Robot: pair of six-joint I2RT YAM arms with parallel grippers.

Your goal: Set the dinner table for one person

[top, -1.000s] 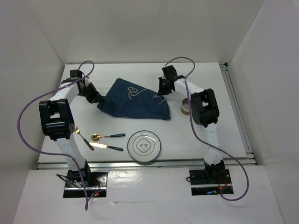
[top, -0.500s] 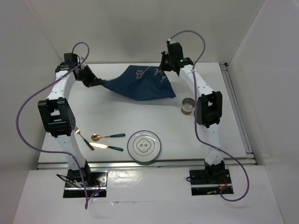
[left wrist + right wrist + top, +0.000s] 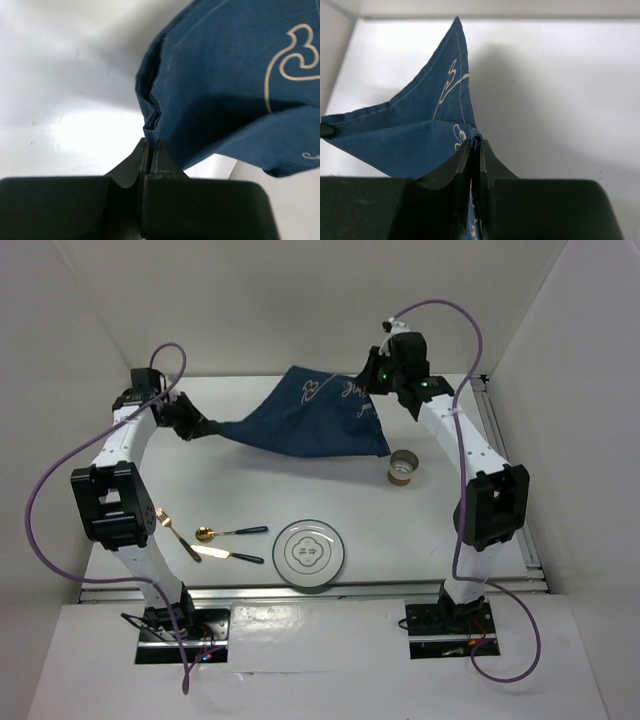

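Note:
Next, my right gripper moves down and back toward the table (image 3: 364, 467) beside the brown cup and releases the mat's edge, because that edge hangs high above the table.
A navy blue cloth mat (image 3: 305, 420) with white drawings hangs stretched above the back of the white dinner table (image 3: 440, 530). My left gripper (image 3: 203, 426) is shut on the mat's left corner (image 3: 152, 122). My right gripper (image 3: 368, 380) is shut on its right top edge (image 3: 478, 137) and holds it higher. A white plate (image 3: 311, 553) lies near the front edge. A gold fork (image 3: 176, 533), a gold spoon (image 3: 226, 533) and a gold knife (image 3: 228, 554), with dark handles, lie left of the plate.
A small brown cup (image 3: 403, 467) stands under the mat's right lower corner. White walls close in the table at the back and both sides. A metal rail (image 3: 505, 470) runs along the right edge.
Both grippers have lifted the spread-out mat off the table and moved apart and toward the back, pulling it with them. The right arm has swung to the right.

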